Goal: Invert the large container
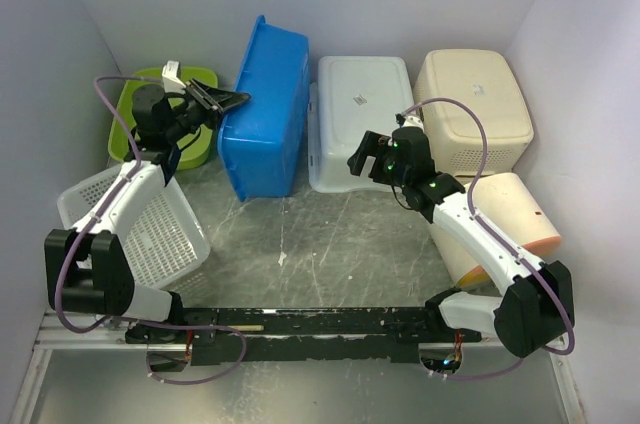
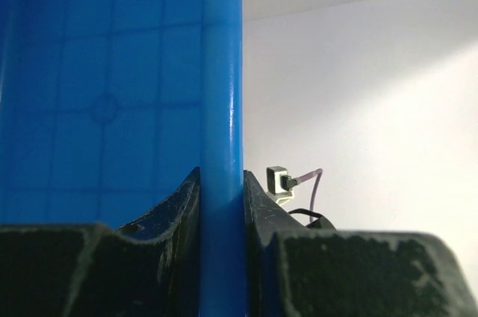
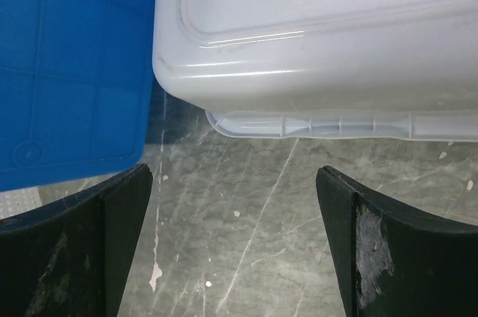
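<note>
The blue container point(image 1: 268, 109) is standing on its side with its opening facing the green bin. I will move my left gripper down toward that bin and let go of the container's rim.
The large blue container point(image 1: 268, 109) stands tipped on its long side at the back middle, its opening facing left. My left gripper point(image 1: 235, 102) is shut on its rim; in the left wrist view the blue rim point(image 2: 222, 145) runs upright between the two black fingers point(image 2: 179, 212). My right gripper point(image 1: 365, 154) is open and empty, held above the table in front of the white container point(image 1: 360, 119). In the right wrist view the gripper point(image 3: 233, 242) hangs over bare table, with the blue container point(image 3: 71, 63) at upper left and the white container point(image 3: 321, 33) above.
A green bin point(image 1: 165, 114) sits at the back left. A white mesh basket point(image 1: 140, 224) lies at the left by the left arm. A cream container point(image 1: 475, 104) stands upside down at the back right, and another cream one point(image 1: 510, 224) lies under the right arm. Walls close in on three sides.
</note>
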